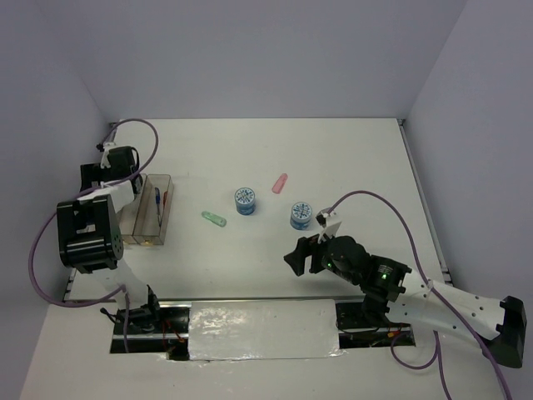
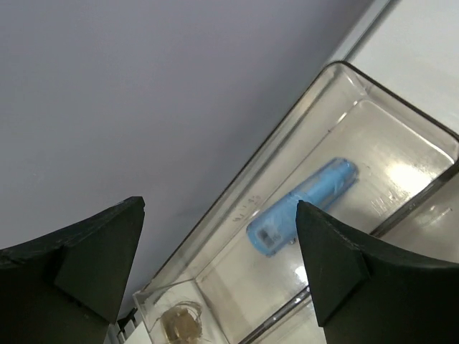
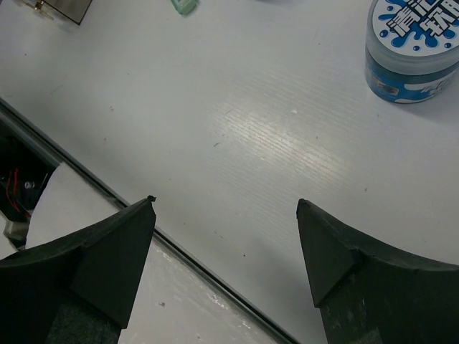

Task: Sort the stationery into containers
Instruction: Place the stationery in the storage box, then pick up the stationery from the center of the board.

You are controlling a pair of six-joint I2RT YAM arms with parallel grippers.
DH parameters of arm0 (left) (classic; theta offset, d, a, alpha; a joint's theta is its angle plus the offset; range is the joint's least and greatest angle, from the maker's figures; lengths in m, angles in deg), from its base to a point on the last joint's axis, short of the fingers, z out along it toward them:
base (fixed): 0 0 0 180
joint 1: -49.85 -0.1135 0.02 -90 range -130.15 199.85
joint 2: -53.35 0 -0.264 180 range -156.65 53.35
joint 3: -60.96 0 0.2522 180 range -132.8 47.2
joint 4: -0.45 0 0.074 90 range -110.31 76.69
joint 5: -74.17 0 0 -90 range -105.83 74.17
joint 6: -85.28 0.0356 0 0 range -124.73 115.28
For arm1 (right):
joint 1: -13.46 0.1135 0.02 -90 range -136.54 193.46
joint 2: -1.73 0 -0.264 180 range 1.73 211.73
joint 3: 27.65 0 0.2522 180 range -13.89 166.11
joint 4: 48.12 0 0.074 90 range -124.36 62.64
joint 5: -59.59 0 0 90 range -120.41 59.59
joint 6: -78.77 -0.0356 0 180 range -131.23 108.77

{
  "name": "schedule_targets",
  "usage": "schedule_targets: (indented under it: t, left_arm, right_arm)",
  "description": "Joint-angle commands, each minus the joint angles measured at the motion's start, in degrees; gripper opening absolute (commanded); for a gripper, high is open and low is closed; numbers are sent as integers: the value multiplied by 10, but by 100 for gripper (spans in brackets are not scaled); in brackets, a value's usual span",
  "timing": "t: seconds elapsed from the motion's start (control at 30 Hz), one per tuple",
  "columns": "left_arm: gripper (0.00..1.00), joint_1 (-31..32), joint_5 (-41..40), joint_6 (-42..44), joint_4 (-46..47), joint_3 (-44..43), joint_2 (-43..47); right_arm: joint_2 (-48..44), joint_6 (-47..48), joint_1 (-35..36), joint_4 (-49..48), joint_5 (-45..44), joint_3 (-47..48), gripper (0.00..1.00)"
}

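Note:
I need to raise my left gripper next, swing it past the pens and bring it down onto the near end of the green bar, because the bar is still outside the containers.
The containers stand at the table's left edge, with a blue pen and a red pen lying inside. My left gripper hovers over them, open. Between its jaws nothing is held. Below them a light-blue bar lies on the floor of one clear bin. Two blue tubs, a pink bar and a green bar lie on the table. My right gripper hangs open and empty, just short of the nearer tub.
White walls close in the table on the left, back and right. A foil-covered strip and a dark slot with cables run along the near edge between the arm bases. The green bar's tip shows at the top of the right wrist view.

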Motion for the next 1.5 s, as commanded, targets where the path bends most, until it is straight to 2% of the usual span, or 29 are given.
schedule_targets:
  t: [0.0,0.2,0.3,0.37,0.4,0.47,0.5,0.53,0.57,0.67,0.7,0.77,0.8,0.83,0.87,0.9,0.97,1.1,1.2,1.27,1.47]
  left_arm:
    - [99,1,8,-24,-19,-12,10]
    - [99,11,9,-27,-27,-32,59]
    - [99,44,30,-24,-36,-57,108]
    - [99,81,88,-27,-73,-89,164]
    - [99,96,96,-104,-82,-105,211]
    - [99,123,111,-214,-198,-121,259]
    - [99,123,131,-325,-251,-128,283]
    - [99,119,162,-344,-296,-131,322]
    - [99,119,240,-347,-316,-125,338]
    - [98,123,348,-433,-393,-107,369]
    - [98,162,358,-498,-397,-79,372]
    - [99,235,334,-547,-398,-65,358]
    - [99,282,247,-628,-434,-70,329]
    - [99,358,219,-668,-449,-73,310]
    - [99,380,203,-719,-469,-76,290]
    - [99,403,191,-833,-535,-82,248]
    - [99,416,198,-921,-562,-83,210]
    - [99,432,244,-917,-518,-99,102]
    - [99,432,243,-946,-575,-142,18]
    - [99,432,248,-945,-573,-149,-21]
    - [99,424,271,-950,-529,-130,-77]
  right_arm:
    - [-3,10,2,-24,-2,19,86]
    - [-5,2,2,-38,2,14,86]
    - [0,-1,2,-41,1,18,86]
    - [1,0,2,-41,-1,20,86]
    - [2,0,2,-40,-2,23,86]
    - [3,1,2,-38,-8,27,86]
    - [2,2,2,-35,-9,30,86]
    - [0,4,2,-33,-9,34,86]
    - [-3,6,2,-21,-13,44,86]
    - [-22,7,2,20,-41,75,86]
    - [-34,8,2,32,-49,84,86]
    - [-44,6,2,64,-70,111,86]
    - [-49,2,2,77,-94,121,86]
    - [-49,-8,2,102,-105,141,86]
    - [-49,-15,2,114,-114,150,86]
    - [-47,-22,2,128,-127,159,86]
    - [-49,-43,2,157,-129,175,86]
    - [-85,-60,4,177,-108,163,85]
    - [-111,-80,3,208,-108,154,84]
    - [-127,-87,2,222,-108,150,84]
    - [-164,-79,4,225,-118,138,84]
